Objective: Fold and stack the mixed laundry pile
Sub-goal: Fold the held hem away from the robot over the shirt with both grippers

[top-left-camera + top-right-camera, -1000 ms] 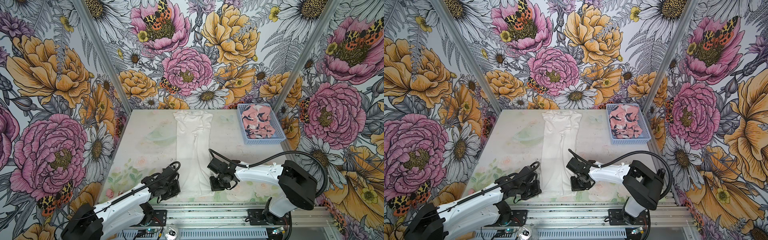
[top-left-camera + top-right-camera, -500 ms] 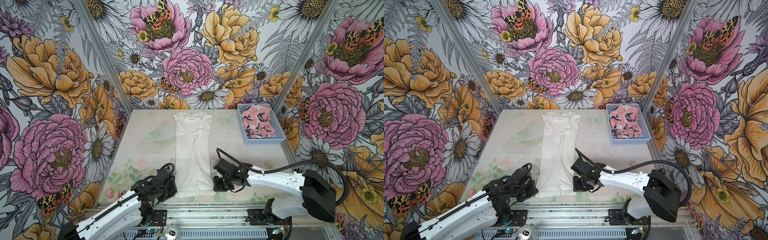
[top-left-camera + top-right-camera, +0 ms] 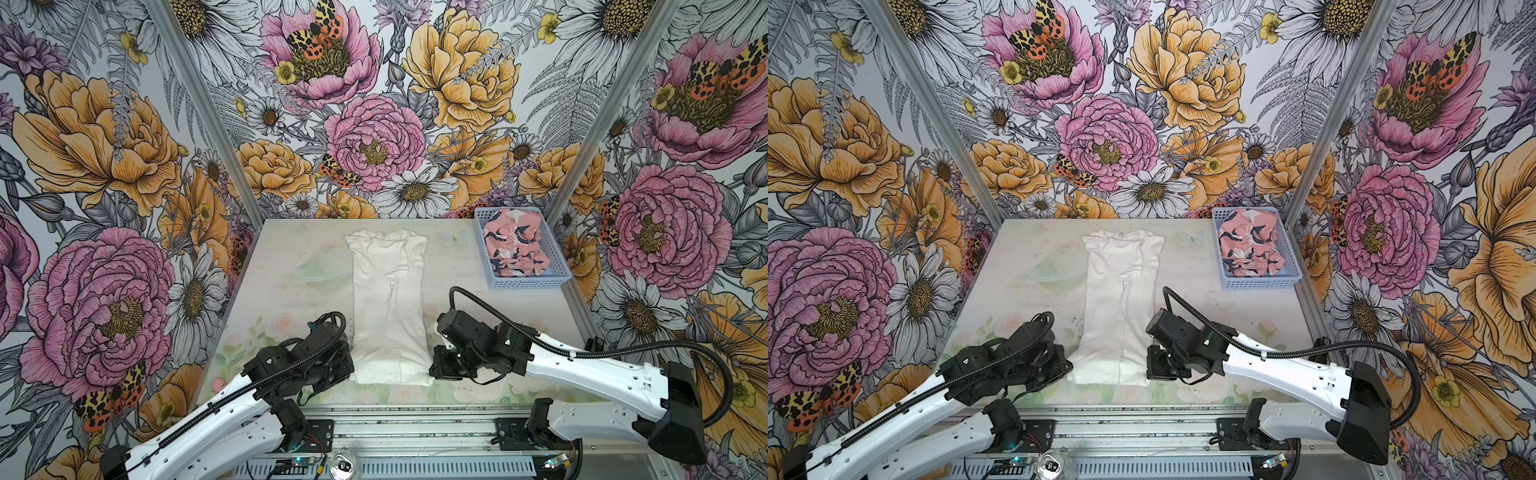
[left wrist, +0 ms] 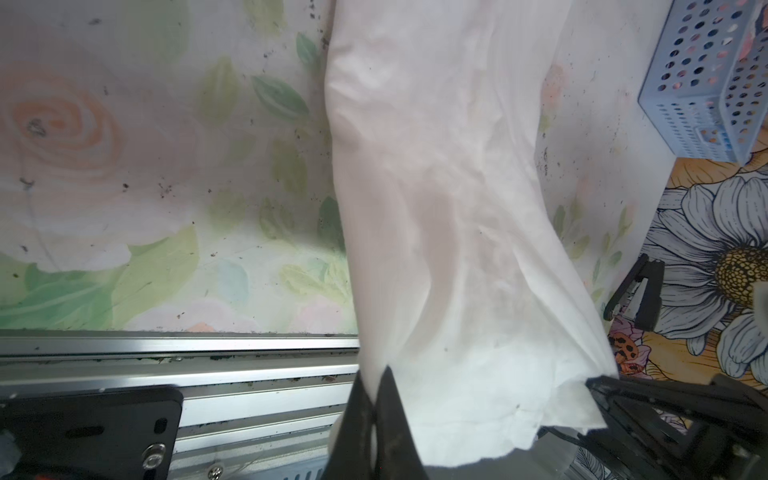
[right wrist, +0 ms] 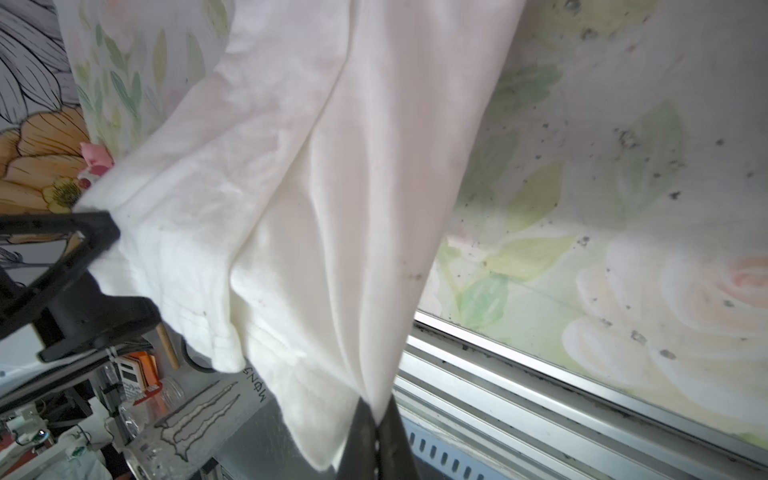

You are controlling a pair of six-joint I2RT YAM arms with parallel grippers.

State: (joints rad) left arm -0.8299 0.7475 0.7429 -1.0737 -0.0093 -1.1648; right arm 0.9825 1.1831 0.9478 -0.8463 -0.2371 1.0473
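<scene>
My left gripper will next carry the pinched hem corner of the white garment outward over the white garment's middle (image 3: 372,285) (image 4: 392,96) and let go.
The white garment (image 3: 388,299) (image 3: 1121,299) lies down the middle of the table as a long narrow strip, neck end at the back. My left gripper (image 3: 351,372) (image 3: 1069,368) is shut on its near left hem corner; the left wrist view shows the jaws (image 4: 376,380) pinching the cloth (image 4: 436,208). My right gripper (image 3: 432,370) (image 3: 1149,370) is shut on the near right corner, seen pinched (image 5: 376,409) in the right wrist view. The near hem hangs between them, lifted off the table. The pink printed garment (image 3: 515,245) (image 3: 1250,245) sits crumpled in the basket.
A light blue perforated basket (image 3: 528,283) (image 3: 1262,283) (image 4: 698,104) stands at the back right corner of the table. A metal rail (image 3: 415,419) runs along the table's front edge. Floral walls close in the left, back and right sides.
Both arms have stretched out lower, their elbows swinging outward. The grippers stay shut at the near hem corners; the hem has lifted and the white strip's neck end has slid a little toward the front.
</scene>
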